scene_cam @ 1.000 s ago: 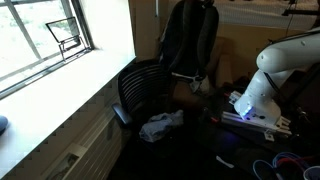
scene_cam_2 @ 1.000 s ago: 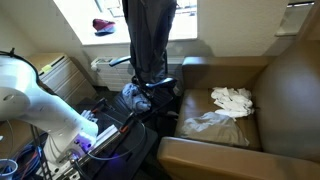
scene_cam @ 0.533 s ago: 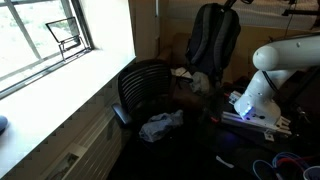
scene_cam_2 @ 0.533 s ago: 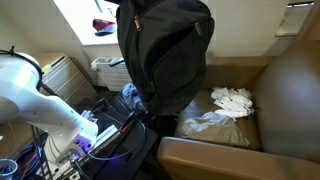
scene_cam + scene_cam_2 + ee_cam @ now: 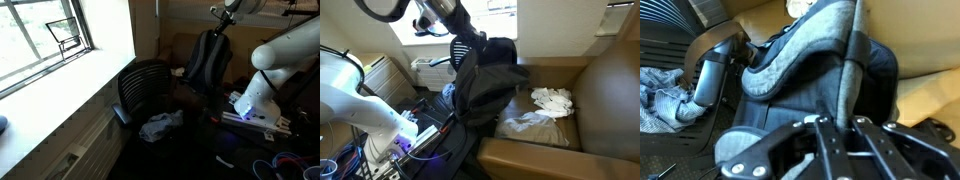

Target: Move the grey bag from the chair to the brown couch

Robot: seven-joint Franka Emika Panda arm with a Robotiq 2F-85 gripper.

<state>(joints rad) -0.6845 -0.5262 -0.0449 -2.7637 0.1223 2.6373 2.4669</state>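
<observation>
The gripper swings away from the black chair next, across the couch seat (image 5: pixel 926 96) toward its armrest, as the bag's lower part hangs only over the couch's near edge.
The grey bag (image 5: pixel 205 60) (image 5: pixel 485 85) hangs tilted from its top handle, which my gripper (image 5: pixel 221 28) (image 5: pixel 467 45) (image 5: pixel 840 120) is shut on. In the wrist view the handle strap (image 5: pixel 851 65) runs up from between the shut fingers, and the bag (image 5: pixel 805 60) fills the middle. The bag's lower part hangs over the near edge of the brown couch (image 5: pixel 595 90) (image 5: pixel 930 40). The black chair (image 5: pixel 145 88) (image 5: pixel 705 60) stands beside it with no bag on it.
A pale cloth (image 5: pixel 160 125) (image 5: pixel 660 90) lies on the chair seat. More white cloths (image 5: pixel 552 99) lie on the couch seat. The robot's white base (image 5: pixel 262 85) (image 5: pixel 350 95) and cables stand close by. A window sill (image 5: pixel 60 80) runs along the wall.
The bag has swung away from the chair, over towards the couch, and come down lower, now tilted. The arm's wrist has come into both exterior views.
</observation>
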